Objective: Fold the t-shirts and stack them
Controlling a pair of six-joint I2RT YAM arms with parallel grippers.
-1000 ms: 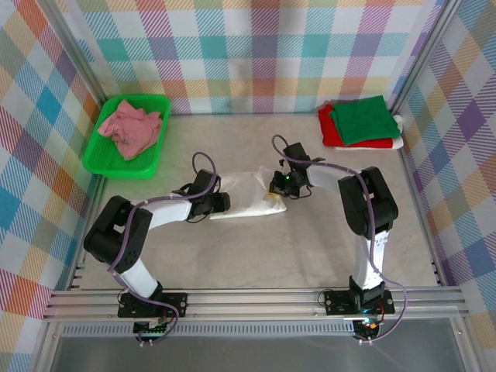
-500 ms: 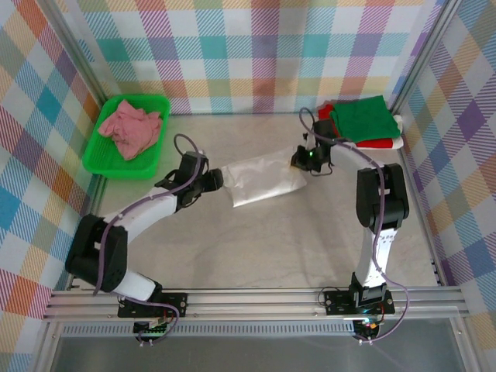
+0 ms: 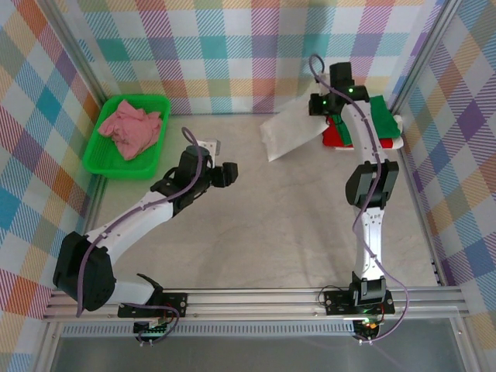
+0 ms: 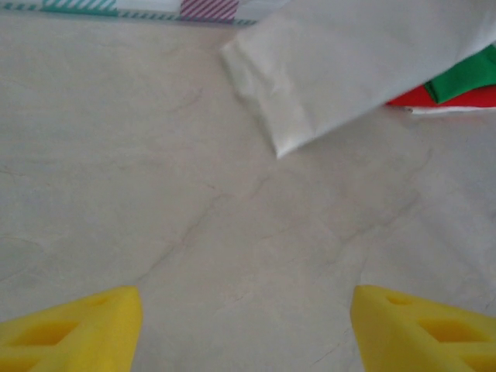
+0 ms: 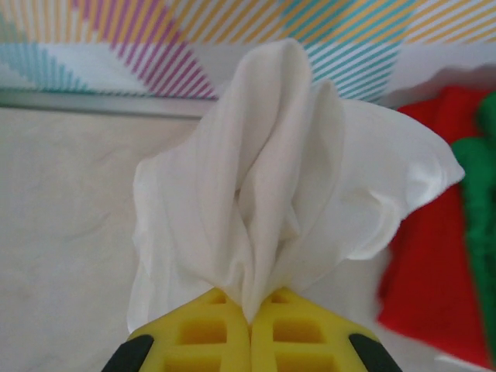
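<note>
The right gripper brings the white t-shirt toward the corner post, over the folded green t-shirt (image 3: pixel 373 118) (image 5: pixel 478 198), next. Then it releases it, because the white one still hangs beside the stack.
My right gripper (image 3: pixel 323 109) is shut on the folded white t-shirt (image 3: pixel 291 132) and holds it in the air near the back wall. The shirt hangs to the left of the stack, bunched between the jaws of the right gripper (image 5: pixel 249 318) in the right wrist view, white t-shirt (image 5: pixel 271 178). At the back right corner a folded green t-shirt (image 3: pixel 373 118) lies on a red t-shirt (image 3: pixel 332 133). The pink t-shirt (image 3: pixel 129 128) lies crumpled in the green tray (image 3: pixel 111 167). My left gripper (image 3: pixel 219 160) stands open over bare table, left gripper (image 4: pixel 248 333) with nothing between its fingers.
The marble table (image 3: pixel 271 225) is walled by checked panels and metal frame posts. The left wrist view looks across the table at the hanging white t-shirt (image 4: pixel 349 62) and the red t-shirt (image 4: pixel 457 97) and green t-shirt (image 4: pixel 469 74) behind it.
The right gripper has lifted the white t-shirt off the table and carried it back and right toward the stack. The left gripper has let go of it, opened and stayed near the middle left.
</note>
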